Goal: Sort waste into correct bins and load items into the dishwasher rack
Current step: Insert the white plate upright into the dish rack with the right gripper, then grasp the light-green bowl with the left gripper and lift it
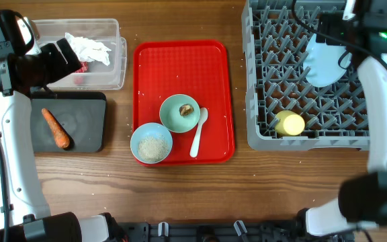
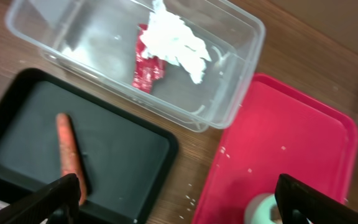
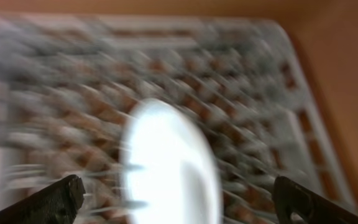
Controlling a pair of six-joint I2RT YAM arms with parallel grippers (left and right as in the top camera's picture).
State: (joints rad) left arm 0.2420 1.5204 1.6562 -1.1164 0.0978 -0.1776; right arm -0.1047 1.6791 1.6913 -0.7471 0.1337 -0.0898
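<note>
My left gripper will next move toward the red tray and down onto the green bowl's rim [image 1: 197, 119] beside the spoon, as a brown scrap is inside.
The pale blue plate [image 1: 323, 65] stands on edge among the pegs of the grey dishwasher rack [image 1: 309, 142], with the yellow cup [image 1: 289, 124] near the rack's front. My right gripper [image 3: 179, 202] hangs open above the plate [image 3: 169, 165], and its fingers stand well apart from the plate on both sides. The clear bin [image 1: 109, 64] holds the tissue [image 2: 176, 40] and red wrapper [image 2: 148, 67]. The carrot [image 1: 56, 128] lies in the black bin [image 1: 86, 124]. My left gripper [image 1: 62, 54] hovers open and empty over the two bins.
A red tray [image 1: 213, 74] in the middle carries a green bowl [image 1: 175, 115] with a brown scrap [image 1: 187, 109], a blue bowl [image 1: 140, 138] of rice [image 1: 152, 146], and a white spoon [image 1: 199, 132]. Stray rice grains [image 2: 229, 152] dot the wood.
</note>
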